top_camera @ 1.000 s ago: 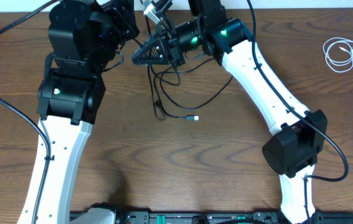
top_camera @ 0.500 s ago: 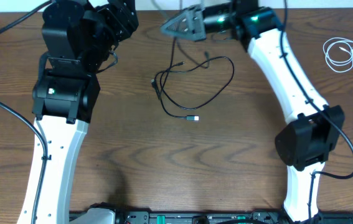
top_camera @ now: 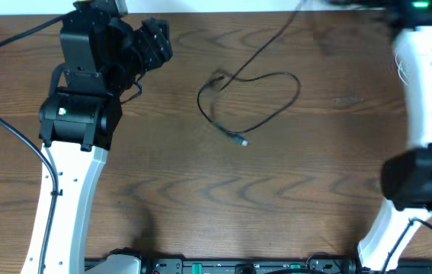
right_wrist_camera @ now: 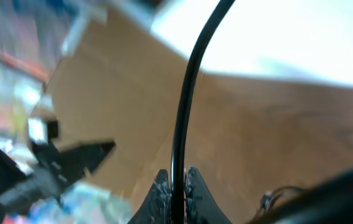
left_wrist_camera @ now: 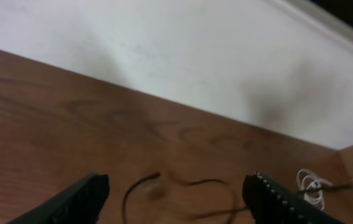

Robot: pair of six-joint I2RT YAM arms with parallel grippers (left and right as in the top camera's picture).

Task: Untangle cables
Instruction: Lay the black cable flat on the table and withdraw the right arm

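I should next swing my right gripper to the right in the overhead view, to tabletop beside the white cable below it, then lower and release clear of the loop.
A thin black cable lies in a loose loop on the middle of the wooden table, its small plug end pointing to the front. One strand rises from the loop toward the far right. My right gripper is shut on that black strand; in the overhead view it lies past the top edge. My left gripper hangs open at the far left, apart from the loop, with nothing between its fingers. The white cable is coiled at the far right.
The left arm stands over the table's left side, and the right arm runs down the right edge. A pale wall borders the table's far edge. Thick black robot wires trail at the left.
My left gripper has opened. The right gripper has swung up and to the far right with the black strand, dragging the loop rightward and spreading it.
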